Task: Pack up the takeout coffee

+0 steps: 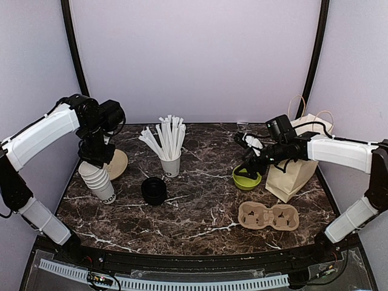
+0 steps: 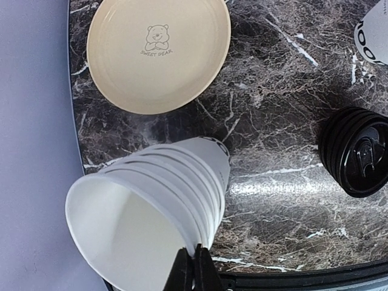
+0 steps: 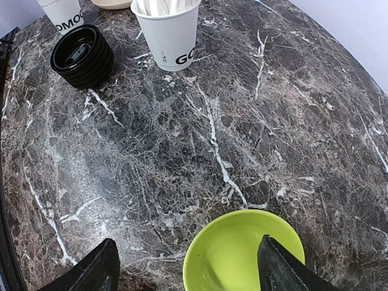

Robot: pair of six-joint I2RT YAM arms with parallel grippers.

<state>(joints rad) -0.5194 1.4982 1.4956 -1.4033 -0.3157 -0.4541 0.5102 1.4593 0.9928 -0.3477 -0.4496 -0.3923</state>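
Observation:
My left gripper should next lift the top cup past the black lids, then lower it and let it go, because the tabletop between black lids and cup carrier is bare.
No takeout coffee, a lidded cup, shows in any view. A leaning stack of lidless white cups (image 1: 100,182) stands at the table's left. My left gripper (image 1: 96,159) is shut on the rim of its top cup (image 2: 139,224), the thin black fingertips (image 2: 182,270) pinching the rim wall. A stack of black lids (image 1: 154,190) sits to the right of the cups, also seen in the left wrist view (image 2: 357,151). My right gripper (image 3: 188,242) hangs open over a green bowl (image 3: 242,254) with nothing between its fingers.
A cream plate (image 2: 159,51) lies behind the cup stack. A white cup of straws (image 1: 170,163) stands mid-table. A paper bag (image 1: 297,170) stands at the right behind the right arm. In front of it lies a brown cup carrier (image 1: 268,216).

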